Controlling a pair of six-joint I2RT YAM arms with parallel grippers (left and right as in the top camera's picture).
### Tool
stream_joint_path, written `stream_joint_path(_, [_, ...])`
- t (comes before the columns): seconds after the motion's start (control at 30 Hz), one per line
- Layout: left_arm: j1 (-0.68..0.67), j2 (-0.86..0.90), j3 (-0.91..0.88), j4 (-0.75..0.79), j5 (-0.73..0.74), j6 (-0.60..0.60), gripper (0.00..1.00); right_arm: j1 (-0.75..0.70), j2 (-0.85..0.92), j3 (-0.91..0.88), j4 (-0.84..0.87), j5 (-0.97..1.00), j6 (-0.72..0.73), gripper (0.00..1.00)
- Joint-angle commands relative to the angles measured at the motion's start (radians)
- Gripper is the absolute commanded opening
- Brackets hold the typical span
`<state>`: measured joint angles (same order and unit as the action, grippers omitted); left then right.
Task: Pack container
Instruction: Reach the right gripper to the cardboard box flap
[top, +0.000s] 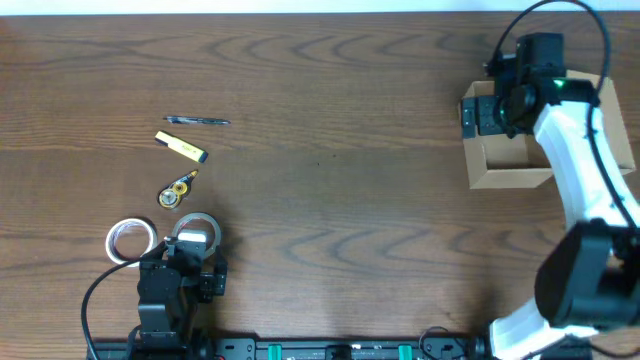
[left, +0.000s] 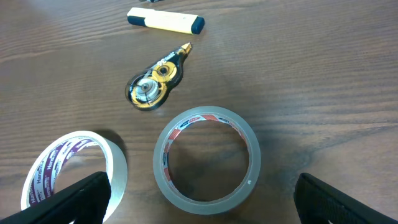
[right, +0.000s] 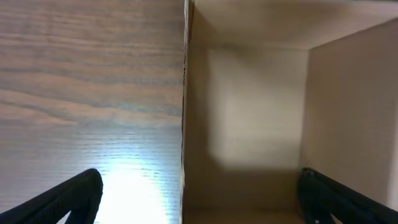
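The container's side facing the tape rolls needs to be below my right gripper, between its open fingers, so my right gripper should move down over the container's rim, with a finger on either side, and close.
The container (top: 510, 165), an open tan cardboard box, stands at the table's right edge; its bare inside (right: 255, 106) fills the right half of the right wrist view. My right gripper (top: 487, 115) (right: 202, 199) hangs open astride the box's left wall (right: 185, 112), one finger over the table and one inside, holding nothing. At the near left my left gripper (top: 190, 250) (left: 202, 190) is open just in front of a grey tape roll (left: 207, 158) (top: 195, 232), its fingers wider than the roll and apart from it. A white tape roll (left: 71, 168) (top: 132, 240) lies beside the left finger (left: 74, 202).
Beyond the rolls lie a black-and-gold correction tape dispenser (left: 155, 84) (top: 178, 190), a yellow highlighter (left: 166, 21) (top: 180, 147) and a dark pen (top: 197, 121). The wooden table (top: 340, 190) stretches between the left items and the box.
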<state>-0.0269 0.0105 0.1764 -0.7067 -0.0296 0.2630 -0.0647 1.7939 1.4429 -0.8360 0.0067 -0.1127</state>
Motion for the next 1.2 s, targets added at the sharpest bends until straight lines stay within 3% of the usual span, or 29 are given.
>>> stream_joint_path(0.0, [0.004, -0.004, -0.015, -0.026, -0.003, 0.006, 0.95, -0.010, 0.048, 0.019, 0.014, -0.004, 0.011, 0.99])
stream_joint_path(0.13, [0.004, -0.004, -0.015, -0.026, -0.003, 0.006, 0.95, -0.010, 0.107, 0.019, 0.014, -0.012, 0.012, 0.99])
stream_joint_path(0.3, [0.004, -0.004, -0.015, -0.026, -0.003, 0.006, 0.95, -0.006, 0.153, 0.019, 0.034, -0.022, 0.012, 0.70])
stream_joint_path(0.37, [0.004, -0.004, -0.015, -0.026, -0.003, 0.006, 0.95, -0.005, 0.157, 0.019, 0.047, -0.023, 0.012, 0.49])
stream_joint_path(0.5, [0.004, -0.004, -0.015, -0.026, -0.003, 0.006, 0.95, -0.003, 0.154, 0.019, 0.069, -0.023, 0.011, 0.38])
stream_joint_path(0.63, [0.004, -0.004, -0.015, -0.026, -0.003, 0.006, 0.95, 0.007, 0.153, 0.019, 0.077, -0.022, 0.011, 0.01])
stream_joint_path(0.9, [0.004, -0.004, -0.015, -0.026, -0.003, 0.006, 0.95, 0.095, 0.141, 0.046, 0.072, -0.054, -0.055, 0.01])
stream_joint_path(1.17, [0.004, -0.004, -0.015, -0.026, -0.003, 0.006, 0.95, 0.435, 0.138, 0.141, 0.001, -0.086, -0.444, 0.01])
